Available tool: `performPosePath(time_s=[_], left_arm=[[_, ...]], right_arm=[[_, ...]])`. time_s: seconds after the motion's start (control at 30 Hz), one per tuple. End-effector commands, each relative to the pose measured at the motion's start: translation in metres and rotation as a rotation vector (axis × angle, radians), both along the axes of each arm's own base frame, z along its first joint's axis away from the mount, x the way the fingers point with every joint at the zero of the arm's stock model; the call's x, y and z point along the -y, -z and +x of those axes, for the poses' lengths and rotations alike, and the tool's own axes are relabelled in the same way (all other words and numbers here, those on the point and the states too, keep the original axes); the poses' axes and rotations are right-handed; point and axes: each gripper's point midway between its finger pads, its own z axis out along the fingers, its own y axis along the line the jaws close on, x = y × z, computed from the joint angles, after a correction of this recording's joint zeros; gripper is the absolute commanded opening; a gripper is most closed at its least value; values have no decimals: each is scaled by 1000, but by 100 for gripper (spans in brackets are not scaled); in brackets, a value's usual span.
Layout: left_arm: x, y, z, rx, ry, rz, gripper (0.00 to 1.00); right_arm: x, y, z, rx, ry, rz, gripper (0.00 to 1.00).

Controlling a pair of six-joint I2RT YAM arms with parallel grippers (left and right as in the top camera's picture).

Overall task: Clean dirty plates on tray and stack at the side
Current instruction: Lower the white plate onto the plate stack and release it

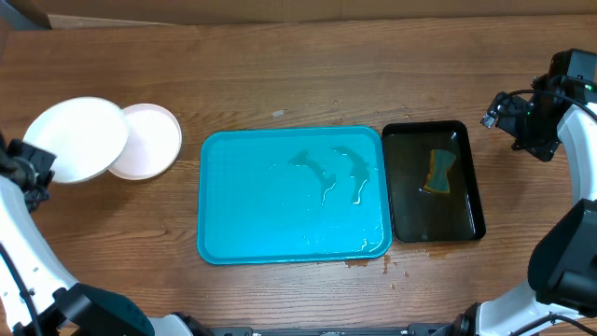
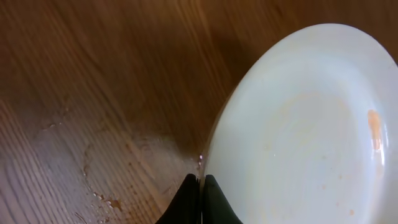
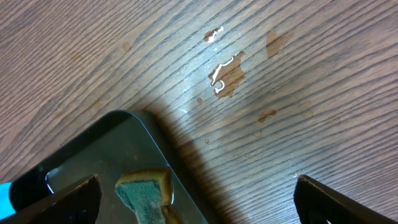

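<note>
The left gripper will next go to the right in the overhead view, then down, and let go of the white plate's rim on top of the second pale plate (image 1: 149, 142), because that plate is mostly uncovered.
The turquoise tray (image 1: 219, 238) lies mid-table with only water streaks on it. Left of it, a white plate (image 1: 76, 138) overlaps a second pale plate (image 1: 157, 140) on the table. A third plate does not show. My left gripper (image 1: 37, 175) is shut on the white plate's rim; in the left wrist view the fingers (image 2: 201, 190) pinch the rim of that plate (image 2: 305, 137), which bears a small brown-red smear. My right gripper (image 1: 522, 126) is open and empty beyond the far right corner of the black tray; its fingers (image 3: 199, 202) stand wide apart.
A narrow black tray (image 1: 478, 210) holding water and a yellow-green sponge (image 1: 438, 173) stands right of the turquoise tray; both tray (image 3: 93, 149) and sponge (image 3: 146, 190) show in the right wrist view. Water drops (image 3: 227, 74) lie on the wood. A brown spill (image 1: 368, 263) sits at the turquoise tray's front right.
</note>
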Motion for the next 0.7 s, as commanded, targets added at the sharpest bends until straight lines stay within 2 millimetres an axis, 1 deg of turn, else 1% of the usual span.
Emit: performPosePath(time_s=[0.0, 0.2, 0.33, 0.4, 0.53, 0.67], left_arm=[[-9, 15, -15, -14, -98, -4, 4], [-10, 46, -15, -16, -106, -13, 4], [-5, 66, -3, 24, -77, -34, 4], [0, 76, 6, 59, -49, -60, 4], [16, 96, 35, 141, 37, -112, 4], [31, 113, 64, 152, 116, -116, 4]], right_arm=[[1, -8, 5, 26, -1, -6, 100], [1, -8, 5, 26, -1, -7, 100], [1, -8, 5, 26, -1, -6, 100], [1, -8, 5, 26, -1, -6, 100], [1, -8, 5, 26, -1, -6, 100], [1, -8, 5, 26, -1, -6, 100]])
